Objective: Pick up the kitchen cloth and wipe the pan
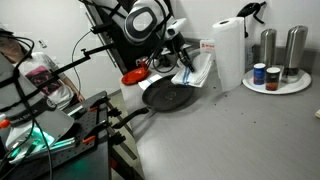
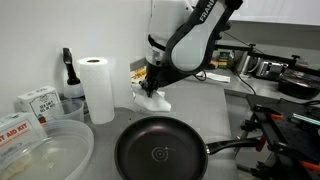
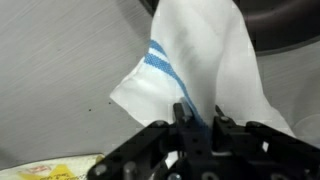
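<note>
My gripper carries the cloth away from the pan's rim next and lowers onto the bare grey counter beside the pan (image 2: pixel 160 155) to release it, since that patch lies open.
The white kitchen cloth with blue stripes (image 3: pixel 195 60) hangs from my gripper (image 3: pixel 198 118), which is shut on its top edge. In both exterior views the cloth (image 1: pixel 193 68) (image 2: pixel 152 97) dangles just above the grey counter, behind the pan. The dark round pan (image 2: pixel 160 155) lies on the counter with its long handle (image 2: pixel 235 148) pointing sideways; it also shows in an exterior view (image 1: pixel 170 96). The pan's rim shows at the top right of the wrist view (image 3: pixel 285 25).
A tall white paper towel roll (image 2: pixel 97 88) (image 1: pixel 229 52) stands by the cloth. A small red dish (image 1: pixel 133 76), steel canisters on a white plate (image 1: pixel 280 50), a dark bottle (image 2: pixel 69 75), a clear plastic tub (image 2: pixel 45 150) and boxes (image 2: pixel 35 100) surround the area.
</note>
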